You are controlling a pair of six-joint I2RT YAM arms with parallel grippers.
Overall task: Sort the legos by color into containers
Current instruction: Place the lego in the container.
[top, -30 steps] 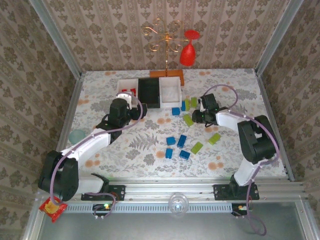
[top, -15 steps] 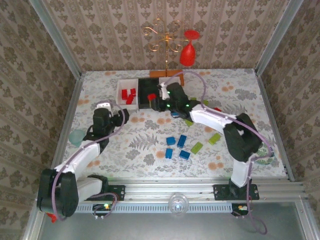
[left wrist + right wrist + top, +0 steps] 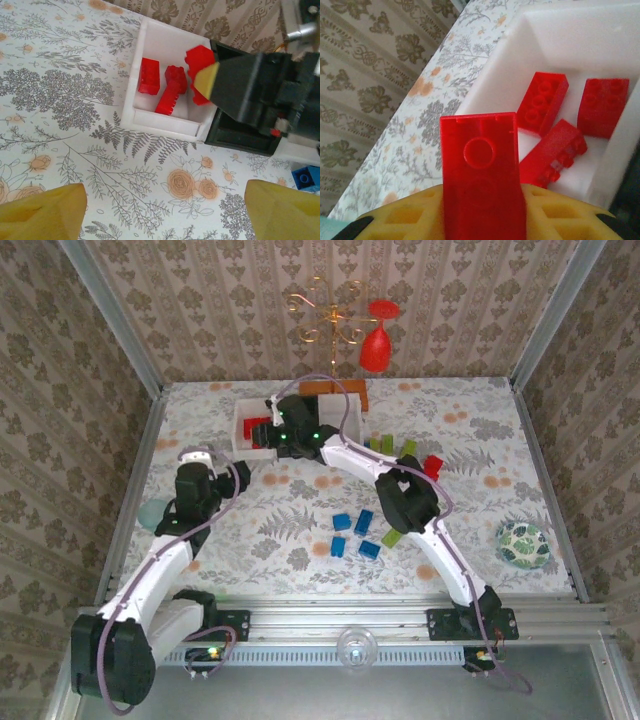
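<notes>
Next I will swing my left gripper across the bare tablecloth and down onto the nearest blue lego (image 3: 341, 522) in the middle of the table, which lies below it, uncovered by either arm.
My right gripper (image 3: 270, 430) is shut on a red lego (image 3: 482, 170), which stands upright between its yellow pads (image 3: 400, 215) above the left white container (image 3: 495, 75). Three red legos (image 3: 542, 102) lie in that container (image 3: 165, 125). The black container (image 3: 240, 137) adjoins it, mostly under the right arm. My left gripper (image 3: 162, 210) hangs open over bare tablecloth in front of the containers, its fingers (image 3: 40, 210) wide apart. Several blue legos (image 3: 363, 521) and a green one (image 3: 392, 537) lie mid-table. More green legos (image 3: 388, 443) and a red one (image 3: 432, 465) lie right of the containers.
A gold stand with a red wine glass (image 3: 378, 345) rises at the back on an orange-brown base (image 3: 345, 392). A teal bowl (image 3: 152, 512) sits at the left edge. A round green-patterned object (image 3: 523, 543) lies at the right. Wallpapered walls enclose the table.
My right arm has swung from the right side of the table across to the left white container, carrying a red lego. My left arm has drawn back from the containers toward the left.
</notes>
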